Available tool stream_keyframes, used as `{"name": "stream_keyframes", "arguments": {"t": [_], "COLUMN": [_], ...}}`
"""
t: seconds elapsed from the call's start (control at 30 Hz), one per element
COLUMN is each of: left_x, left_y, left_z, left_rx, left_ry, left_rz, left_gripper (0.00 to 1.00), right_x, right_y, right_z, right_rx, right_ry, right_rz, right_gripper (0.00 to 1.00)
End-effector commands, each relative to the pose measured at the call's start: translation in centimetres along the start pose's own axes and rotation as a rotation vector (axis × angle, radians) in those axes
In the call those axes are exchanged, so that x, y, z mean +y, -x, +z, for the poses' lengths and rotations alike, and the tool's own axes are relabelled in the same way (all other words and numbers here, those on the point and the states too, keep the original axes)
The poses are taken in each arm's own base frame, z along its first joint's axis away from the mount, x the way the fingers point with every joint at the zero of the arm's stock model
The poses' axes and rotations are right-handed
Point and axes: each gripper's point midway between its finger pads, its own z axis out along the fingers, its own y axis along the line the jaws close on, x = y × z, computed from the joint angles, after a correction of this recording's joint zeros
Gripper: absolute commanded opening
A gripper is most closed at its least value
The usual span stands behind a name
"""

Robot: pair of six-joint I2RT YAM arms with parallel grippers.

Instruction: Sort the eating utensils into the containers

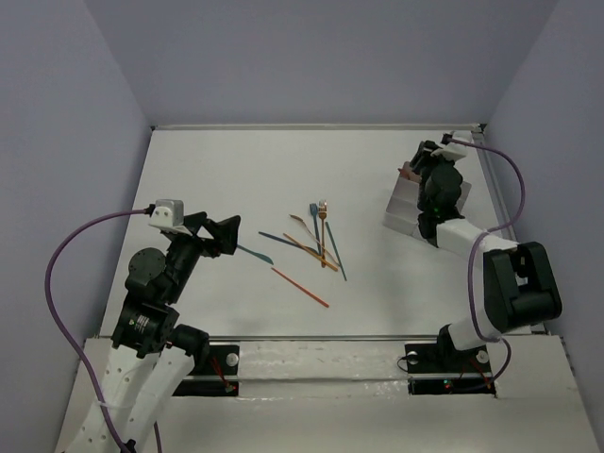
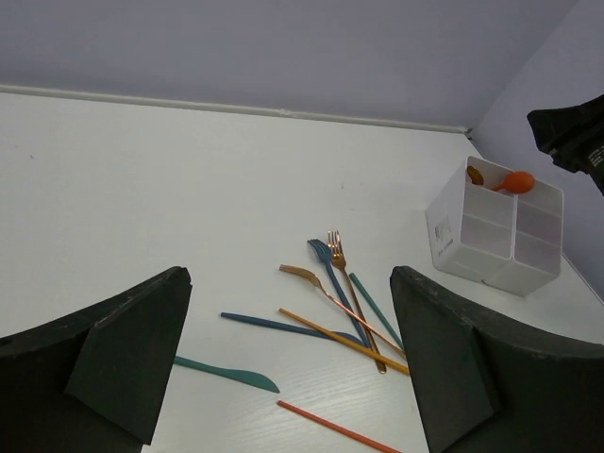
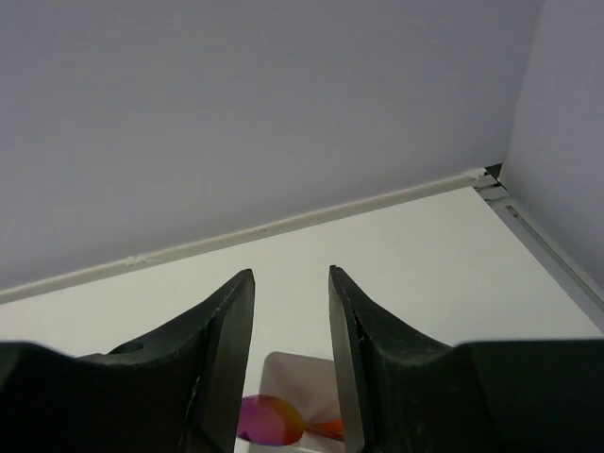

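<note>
My right gripper goes left in the top view and down onto the slanted copper fork's neck next. It lies clear of the other fork heads.
Several thin utensils lie crossed on the white table: an orange stick, a teal knife, blue, teal and copper forks and sticks. In the left wrist view the teal knife and orange stick lie nearest. My left gripper is open and empty, left of the pile and above the table. The white divided box stands at the right, with an orange spoon leaning in a far compartment. My right gripper hovers over it, open, the spoon bowl below it.
Purple cables run along both arms. The back wall edge and right wall bound the table close to the box. A rail crosses the near edge.
</note>
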Motion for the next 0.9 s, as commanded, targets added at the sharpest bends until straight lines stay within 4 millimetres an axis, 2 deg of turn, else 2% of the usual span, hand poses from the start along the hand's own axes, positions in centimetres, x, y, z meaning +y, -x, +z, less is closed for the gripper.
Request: {"name": "stream_keyframes", "arguments": {"t": [0.0,0.03,0.07,0.1,0.13,0.17,0.2,0.27,0.3,0.33,0.37,0.43,0.47,0.5,0.53,0.57,0.63,0.87], "left_x": [-0.8,-0.8,-0.8,-0.7,-0.7,-0.7,-0.4,-0.4,-0.4,-0.4,-0.4,-0.4,-0.5,-0.5,-0.3,-0.3,-0.3,-0.4], "left_y": [3.2,3.2,3.2,3.2,3.2,3.1,3.1,3.0,3.0,3.0,3.0,3.0,2.9,2.9,2.9,2.9,2.9,2.8], "left_z": [-0.6,-0.6,-0.5,-0.5,-0.5,-0.4,-0.4,-0.3,-0.3,-0.3,-0.3,-0.3,-0.3,-0.3,-0.3,-0.3,-0.3,-0.3], "left_rx": [-0.096,-0.096,-0.094,-0.094,-0.094,-0.091,-0.091,-0.087,-0.088,-0.086,-0.086,-0.086,-0.084,-0.084,-0.086,-0.086,-0.086,-0.084], "left_ry": [-0.017,-0.017,-0.016,-0.013,-0.011,-0.01,-0.001,0.001,0.0,-0.001,-0.001,-0.001,-0.003,-0.005,0.002,0.003,0.003,-0.005], "left_rz": [0.011,0.011,0.009,0.009,0.009,0.009,0.01,0.007,0.007,0.008,0.008,0.008,0.009,0.007,0.008,0.008,0.008,0.006], "left_gripper": [0.99,0.99,0.99,0.99,0.99,0.99,0.99,0.99,0.99,0.99,0.99,0.99,0.99,0.99,0.99,0.99,0.99,0.99], "right_x": [5.1,6.3,7.3,9.4,10.7,12.0,14.3,16.4,17.6,19.2,19.8,20.5,21.8,22.0,22.2,22.5,22.8,24.6], "right_y": [1.3,-0.2,-0.7,-1.8,-3.0,-3.4,-4.9,-6.5,-8.0,-8.9,-10.5,-12.4,-12.4,-13.9,-14.6,-14.7,-16.2,-18.7], "right_z": [-1.1,-1.7,-2.2,-3.5,-4.2,-5.1,-6.6,-8.4,-9.4,-11.1,-11.8,-13.3,-13.8,-14.3,-14.8,-14.8,-16.0,-19.0], "right_rx": [0.081,0.156,0.182,0.246,0.297,0.335,0.413,0.491,0.559,0.603,0.653,0.74,0.749,0.786,0.811,0.815,0.858,0.942], "right_ry": [0.167,0.211,0.229,0.289,0.326,0.361,0.412,0.468,0.502,0.554,0.567,0.575,0.599,0.594,0.592,0.581,0.578,0.675], "right_rz": [0.068,0.054,0.056,0.056,0.049,0.05,0.037,0.02,0.005,-0.003,-0.016,-0.045,-0.052,-0.076,-0.095,-0.106,-0.138,-0.216], "right_gripper": [0.43,0.43,0.42,0.39,0.38,0.36,0.35,0.32,0.31,0.31,0.31,0.3,0.28,0.28,0.27,0.27,0.27,0.29]}}
